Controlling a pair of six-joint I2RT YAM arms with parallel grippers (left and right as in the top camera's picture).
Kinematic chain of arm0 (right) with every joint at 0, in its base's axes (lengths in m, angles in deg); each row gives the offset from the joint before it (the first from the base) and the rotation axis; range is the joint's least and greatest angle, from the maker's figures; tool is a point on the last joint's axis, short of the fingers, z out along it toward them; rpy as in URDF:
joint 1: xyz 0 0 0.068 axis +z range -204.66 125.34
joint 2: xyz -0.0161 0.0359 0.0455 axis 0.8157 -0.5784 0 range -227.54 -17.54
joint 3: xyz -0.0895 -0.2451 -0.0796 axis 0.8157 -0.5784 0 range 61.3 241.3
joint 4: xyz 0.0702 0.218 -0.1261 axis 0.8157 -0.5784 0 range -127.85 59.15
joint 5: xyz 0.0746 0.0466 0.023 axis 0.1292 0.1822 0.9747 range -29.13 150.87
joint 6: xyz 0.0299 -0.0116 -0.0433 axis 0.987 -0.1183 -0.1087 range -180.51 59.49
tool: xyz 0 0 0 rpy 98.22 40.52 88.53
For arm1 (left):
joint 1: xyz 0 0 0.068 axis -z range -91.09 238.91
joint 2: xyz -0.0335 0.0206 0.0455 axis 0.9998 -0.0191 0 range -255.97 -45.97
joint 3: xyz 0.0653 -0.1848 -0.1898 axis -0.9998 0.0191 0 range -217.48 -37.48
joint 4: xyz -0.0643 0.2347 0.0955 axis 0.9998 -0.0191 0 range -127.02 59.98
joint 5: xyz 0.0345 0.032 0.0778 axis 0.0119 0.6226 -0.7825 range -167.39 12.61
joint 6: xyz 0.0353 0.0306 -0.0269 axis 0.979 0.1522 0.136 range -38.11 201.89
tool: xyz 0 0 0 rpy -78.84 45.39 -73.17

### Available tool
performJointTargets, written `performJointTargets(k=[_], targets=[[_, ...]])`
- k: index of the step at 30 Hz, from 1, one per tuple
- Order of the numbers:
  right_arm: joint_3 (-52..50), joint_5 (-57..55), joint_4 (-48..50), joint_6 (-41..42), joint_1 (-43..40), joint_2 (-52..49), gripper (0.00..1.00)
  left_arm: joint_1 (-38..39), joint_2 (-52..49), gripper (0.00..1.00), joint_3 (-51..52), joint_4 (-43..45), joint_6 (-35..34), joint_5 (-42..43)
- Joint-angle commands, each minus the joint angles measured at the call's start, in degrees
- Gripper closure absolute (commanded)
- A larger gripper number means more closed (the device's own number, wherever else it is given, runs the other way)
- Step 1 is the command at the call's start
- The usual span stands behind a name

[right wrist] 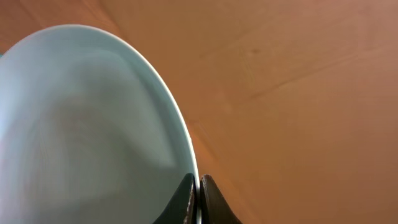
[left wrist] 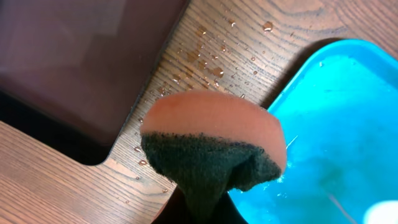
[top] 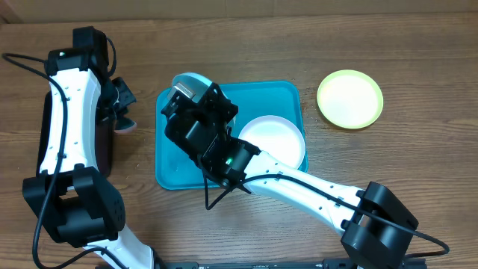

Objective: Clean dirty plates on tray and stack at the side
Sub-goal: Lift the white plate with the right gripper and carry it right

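The yellow-green plate (top: 349, 99) is already beside the tray. My right gripper should next swing to the right in the overhead view and go down, then let go over that plate.
My right gripper (right wrist: 199, 198) is shut on the rim of the light blue plate (right wrist: 81, 124), which it holds tilted on edge. Overhead, this plate (top: 187, 79) peeks out behind the right gripper (top: 196, 97), above the far left corner of the teal tray (top: 175, 161). A white plate (top: 275, 138) lies in the tray's right half. The yellow-green plate (top: 349, 99) rests on the table to the right of the tray. My left gripper (top: 123, 110) hangs left of the tray, shut on an orange sponge (left wrist: 211, 121) with a dark green scouring side.
A dark maroon tray (left wrist: 81, 56) lies under the left arm, by the table's left side. Water drops (left wrist: 205, 59) dot the wood between it and the teal tray (left wrist: 336, 124). Black cables trail from both arms.
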Motion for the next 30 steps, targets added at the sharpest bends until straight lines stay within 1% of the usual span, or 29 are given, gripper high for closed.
performJointTargets(k=[1, 4, 5, 8, 10, 13, 14, 15, 17, 18, 19, 20, 22, 23, 24, 27, 28, 30], targets=[[1.3, -6.4, 2.2, -9.8, 0.3, 1.0, 0.96, 0.0, -0.5, 0.96, 0.9, 0.2, -0.6, 0.3], [1.3, -8.5, 5.2, -15.7, 0.3, 1.0, 0.96, 0.0, -0.5, 0.96, 0.9, 0.2, -0.6, 0.3], [1.3, -10.0, 7.7, -19.1, 0.3, 1.0, 0.96, 0.0, -0.5, 0.96, 0.9, 0.2, -0.6, 0.3], [1.3, -12.3, 12.0, -24.9, 0.3, 1.0, 0.96, 0.0, -0.5, 0.96, 0.9, 0.2, -0.6, 0.3], [1.3, -13.4, 13.9, -26.1, 0.3, 1.0, 0.96, 0.0, -0.5, 0.96, 0.9, 0.2, -0.6, 0.3], [1.3, -14.0, 14.7, -25.1, 0.3, 1.0, 0.96, 0.0, -0.5, 0.96, 0.9, 0.3, -0.6, 0.3], [1.2, -14.1, 14.6, -23.0, 0.3, 1.0, 0.96, 0.0, -0.5, 0.96, 0.9, 0.3, -0.6, 0.4], [1.2, -14.1, 14.6, -19.0, 0.3, 1.0, 0.96, 0.0, -0.5, 0.96, 0.9, 0.3, -0.6, 0.5], [1.1, -13.9, 12.2, -6.3, 0.1, 1.0, 0.96, 0.0, -0.5, 0.96, 0.9, 0.5, -0.6, 0.8], [1.1, -12.5, 8.4, 2.2, -0.3, 1.0, 0.96, 0.0, -0.5, 0.96, 0.9, 0.5, -0.6, 0.8], [1.1, -9.5, 3.8, 8.8, -0.7, 1.0, 0.96, 0.0, -0.5, 0.96, 0.9, 0.5, -0.6, 0.8], [1.1, -2.7, -2.3, 14.8, -1.6, 1.0, 0.96, 0.0, -0.5, 0.96, 0.9, 0.4, -0.6, 0.8], [1.1, 14.1, -10.8, 20.0, -4.1, 0.5, 0.96, 0.0, -0.5, 0.96, 0.9, 0.4, -0.6, 1.2], [1.1, 19.4, -13.1, 22.0, -5.4, 0.5, 0.96, 0.1, -0.5, 0.96, 0.9, 0.4, -0.6, 1.5], [1.1, 22.0, -14.9, 26.0, -6.9, 0.5, 0.96, 0.1, -0.5, 0.96, 0.9, 0.4, -0.6, 1.7], [1.2, 22.9, -17.7, 41.0, -11.4, 1.0, 0.96, 0.1, -0.5, 0.96, 0.9, 0.4, -0.6, 1.8], [1.2, 24.6, -18.4, 44.9, -13.2, 1.4, 0.96, 0.1, -0.5, 0.96, 0.9, 0.4, -0.6, 1.8], [1.2, 33.1, -19.5, 50.8, -18.1, 2.2, 0.96, 0.1, -0.5, 0.96, 1.0, 0.4, -0.6, 1.8]])
